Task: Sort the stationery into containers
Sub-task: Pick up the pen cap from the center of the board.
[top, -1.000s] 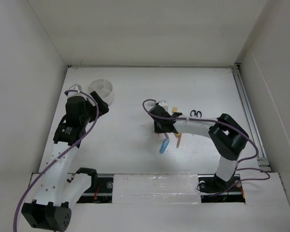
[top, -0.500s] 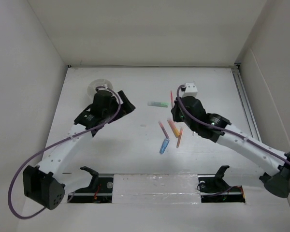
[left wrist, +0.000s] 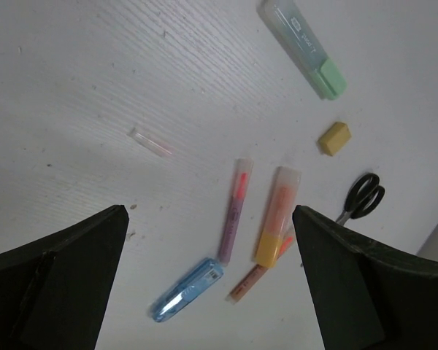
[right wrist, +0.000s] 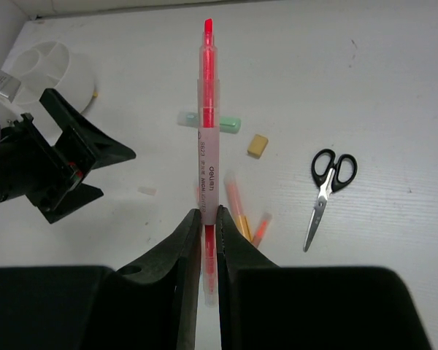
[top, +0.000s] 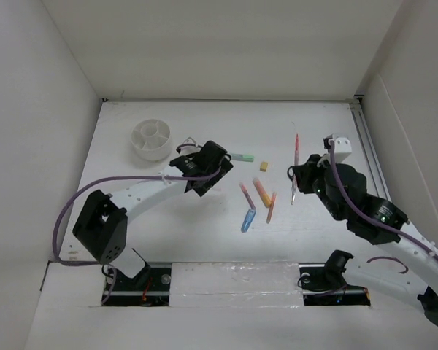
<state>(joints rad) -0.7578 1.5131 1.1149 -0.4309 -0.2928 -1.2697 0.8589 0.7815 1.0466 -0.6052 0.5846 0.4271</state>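
Observation:
The cap lies at an angle to my left gripper's open fingers. My left gripper should next turn as it moves down onto the middle of the small clear cap.
My right gripper is shut on a red pen that sticks out forward past its fingertips and hangs above the table. My left gripper is open and empty above a pink pen, an orange pen, a thinner orange pen and the blue marker. A pale green bar, a tan block and black-handled scissors lie farther off. The round white divided tub stands at the far left.
A small clear cap lies alone on the white table, left of the pens. White walls close in the table on three sides, and a rail runs along the right edge.
My left arm has swung from the tub to the middle of the table, still open. My right gripper has moved right and up with the red pen held.

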